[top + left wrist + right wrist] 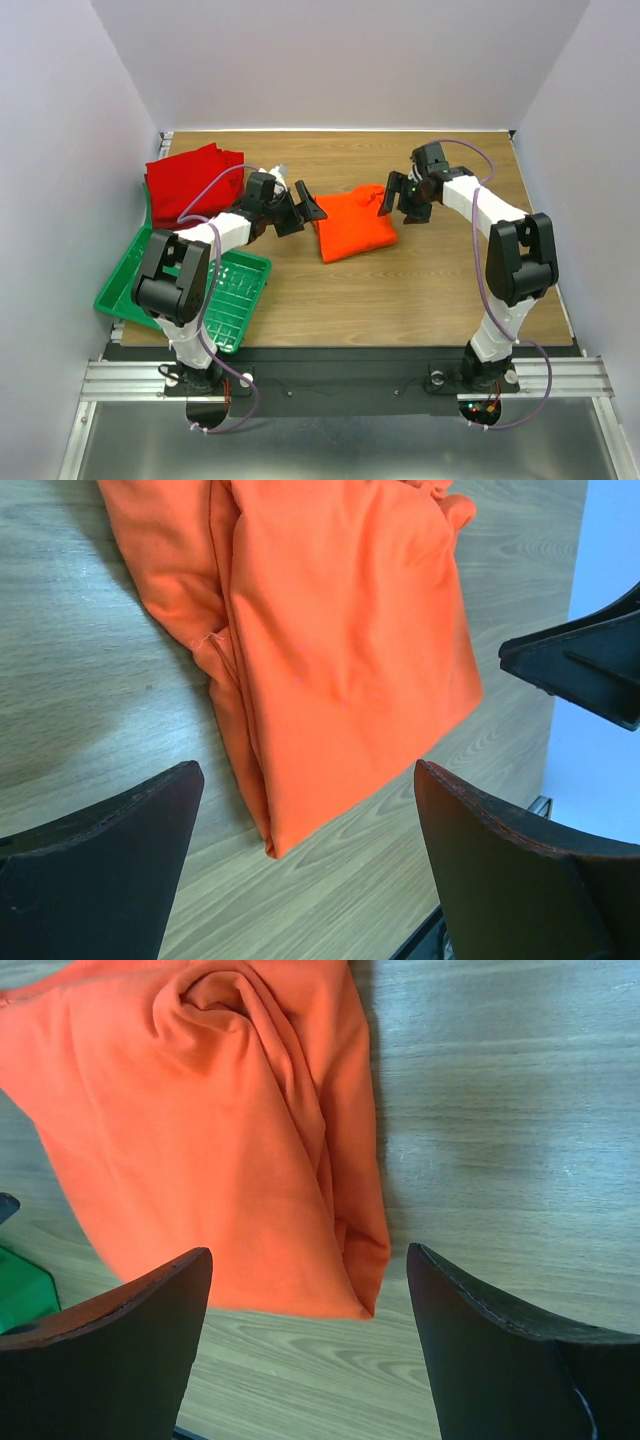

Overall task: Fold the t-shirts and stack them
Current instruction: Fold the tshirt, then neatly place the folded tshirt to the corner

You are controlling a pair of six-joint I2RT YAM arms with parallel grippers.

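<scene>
My left gripper goes down toward the right in the top view next, onto the side edge [325, 238] [264, 742] beside the orange t-shirt's near corner, since my open fingers are still above the shirt and hold none of it yet.
The orange t-shirt [354, 222] lies folded into a rough rectangle at the middle of the table; it also shows in the left wrist view [340, 640] and the right wrist view [210, 1140]. The deep red shirts [190, 180] lie folded in a pile at the back left. My left gripper [306, 207] is open and empty, just off the orange shirt's left edge. My right gripper [391, 196] is open and empty, at the shirt's back right corner. In each wrist view the shirt's corner lies between the open jaws, apart from them.
A green plastic grid tray [225, 300] sits at the front left, partly under the left arm. White walls close in the table on three sides.
</scene>
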